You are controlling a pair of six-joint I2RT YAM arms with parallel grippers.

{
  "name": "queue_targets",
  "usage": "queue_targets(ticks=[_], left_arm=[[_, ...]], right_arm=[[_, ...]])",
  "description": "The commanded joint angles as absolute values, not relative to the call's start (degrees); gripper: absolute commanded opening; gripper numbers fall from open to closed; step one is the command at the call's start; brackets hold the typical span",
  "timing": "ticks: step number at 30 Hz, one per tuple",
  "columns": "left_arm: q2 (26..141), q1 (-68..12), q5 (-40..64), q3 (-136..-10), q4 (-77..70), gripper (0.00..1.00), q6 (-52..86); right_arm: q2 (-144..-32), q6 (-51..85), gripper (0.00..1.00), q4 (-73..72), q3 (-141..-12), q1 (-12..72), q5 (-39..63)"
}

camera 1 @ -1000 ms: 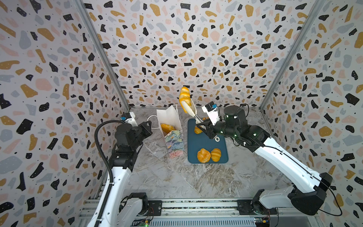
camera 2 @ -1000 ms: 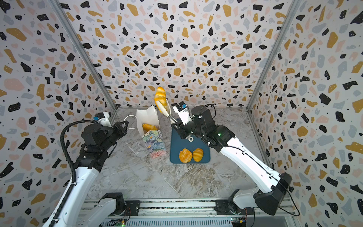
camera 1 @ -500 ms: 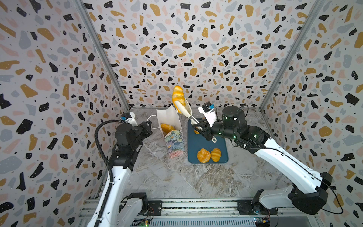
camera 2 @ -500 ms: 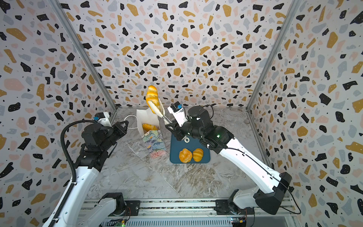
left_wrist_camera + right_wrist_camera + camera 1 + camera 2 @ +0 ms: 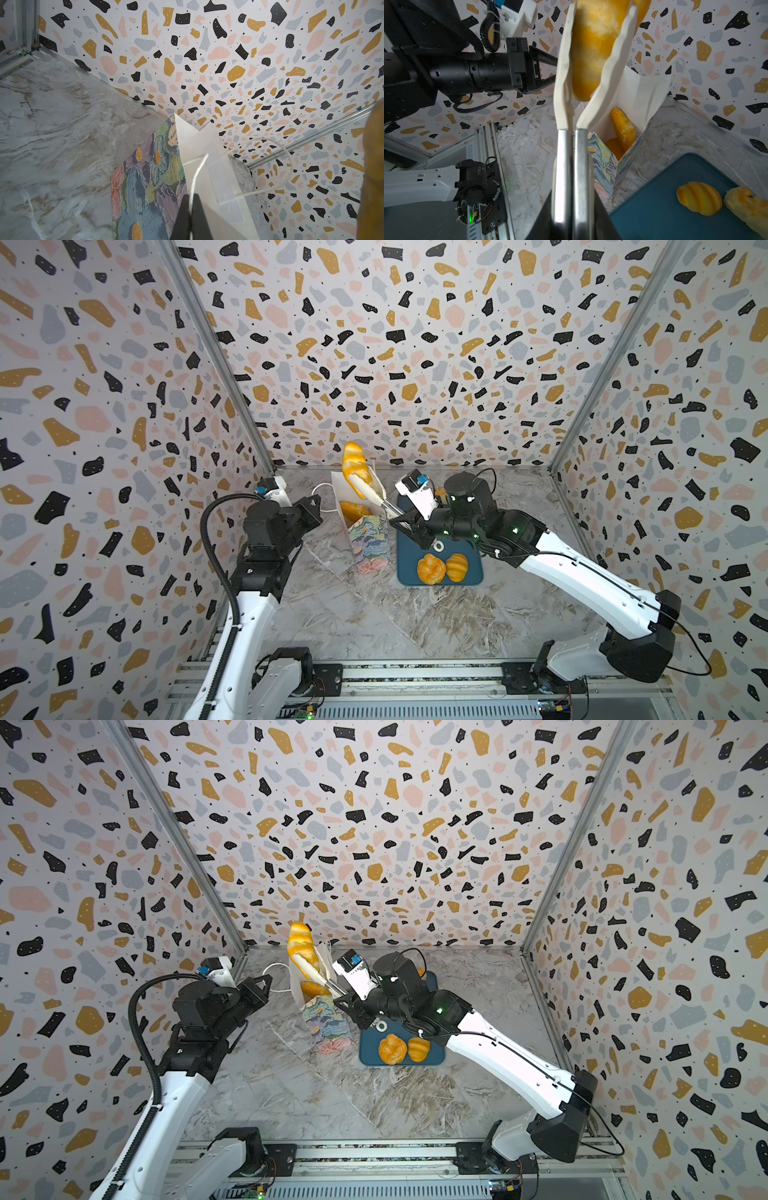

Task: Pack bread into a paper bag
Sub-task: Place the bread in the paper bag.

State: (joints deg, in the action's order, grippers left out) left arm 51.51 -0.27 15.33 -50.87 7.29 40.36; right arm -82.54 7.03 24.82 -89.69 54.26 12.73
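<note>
The striped roll is still above the bag's rim, and the robot's right gripper will next lower it into the bag's opening below the tongs and let it go.
The paper bag stands open left of the tray, with bread inside. My left gripper is shut on the bag's white cord handle. My right gripper is shut on metal tongs with white tips. Those tips clamp a long striped roll, held tilted above the bag's mouth. Four more buns lie on the tray.
The dark-teal tray lies flat right of the bag, partly under my right arm. Patterned walls close in the back and both sides. A metal rail runs along the front edge.
My right gripper has carried the roll in the tongs leftward and slightly down, from over the tray's back edge to above the bag's opening. The left arm has stayed put.
</note>
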Motion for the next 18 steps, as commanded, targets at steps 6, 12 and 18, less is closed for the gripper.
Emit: queue_targets(ticks=[6, 12, 18], left_arm=[[51.81, -0.13, 15.52, -50.97, 4.22, 0.00, 41.06], [51.99, -0.09, 15.62, -51.06, 4.31, 0.00, 41.24], [51.77, -0.09, 15.65, -51.42, 4.68, 0.00, 41.13]], right_arm=[[-84.09, 5.49, 0.18, 26.83, -92.75, 54.65, 11.34], [-85.73, 5.54, 0.23, 28.29, -92.97, 54.66, 9.73], [-86.52, 6.15, 0.34, 29.08, -92.71, 54.67, 7.20]])
